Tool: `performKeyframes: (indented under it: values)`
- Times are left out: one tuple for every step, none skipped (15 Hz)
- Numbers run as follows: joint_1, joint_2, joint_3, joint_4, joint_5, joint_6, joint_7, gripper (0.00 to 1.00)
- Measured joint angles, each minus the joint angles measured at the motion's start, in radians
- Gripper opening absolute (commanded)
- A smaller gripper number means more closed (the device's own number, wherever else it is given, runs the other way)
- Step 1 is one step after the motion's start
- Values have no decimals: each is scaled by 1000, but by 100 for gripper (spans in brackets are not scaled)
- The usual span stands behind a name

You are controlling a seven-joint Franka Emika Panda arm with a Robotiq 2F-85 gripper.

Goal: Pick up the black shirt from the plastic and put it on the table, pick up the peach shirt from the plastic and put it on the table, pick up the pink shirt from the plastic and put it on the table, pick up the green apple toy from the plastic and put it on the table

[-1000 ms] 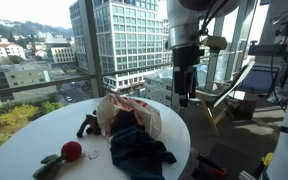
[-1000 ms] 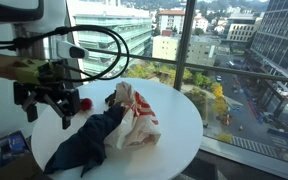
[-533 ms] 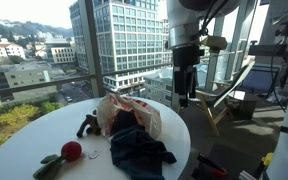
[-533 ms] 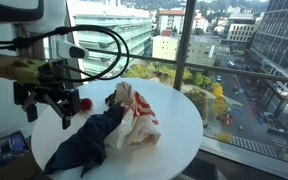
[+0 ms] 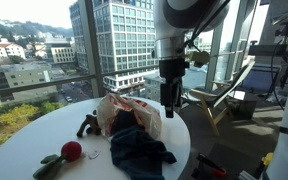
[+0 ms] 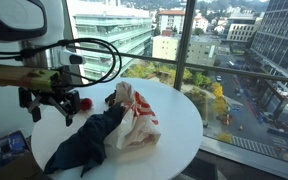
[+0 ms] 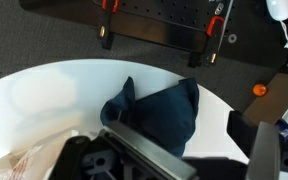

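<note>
The black shirt's fold near the bag's opening (image 5: 130, 131) (image 7: 118, 110) is the target for my gripper. My gripper will first move in from the table's edge toward the bag, then down onto the fold.
The black shirt (image 5: 139, 150) (image 6: 84, 142) (image 7: 162, 115) lies crumpled on the round white table (image 5: 24, 145) (image 6: 179, 125) (image 7: 44, 90), one end still at the mouth of the wrinkly plastic (image 5: 134, 112) (image 6: 136, 120) (image 7: 29, 160). Reddish tints show through the bag. The peach shirt, the pink shirt and the green apple toy are hidden. My gripper (image 5: 171, 106) (image 6: 51, 113) (image 7: 199, 150) hangs open above the table's edge, beside the bag and over the dark cloth, touching nothing.
A red round toy (image 5: 72, 150) (image 6: 84, 103), a small black object (image 5: 87, 125) and a greenish item (image 5: 49, 166) lie on the table. Windows and railing stand behind; a black perforated rack (image 7: 164, 30) is beyond the table edge.
The arm has swung in toward the table, bringing the gripper closer to the bag and shirt. The jaws stay open. The cloth and bag have not moved.
</note>
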State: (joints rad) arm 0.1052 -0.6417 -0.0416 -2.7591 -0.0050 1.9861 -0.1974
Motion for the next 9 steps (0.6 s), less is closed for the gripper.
performKeyframes:
  values:
    - [15, 41, 14, 3, 0, 61, 1, 100]
    - [26, 85, 30, 8, 0, 122, 2, 100]
    - [33, 130, 45, 17, 0, 175, 2, 100]
    - [37, 178, 60, 30, 0, 225, 3, 100]
    - [39, 226, 70, 45, 0, 270, 3, 100]
    - [39, 275, 78, 60, -6, 316, 6, 100]
    - [36, 330, 84, 77, -20, 369, 14, 100]
    - [30, 381, 88, 92, -40, 420, 26, 100]
    - [22, 432, 92, 109, -68, 469, 48, 100]
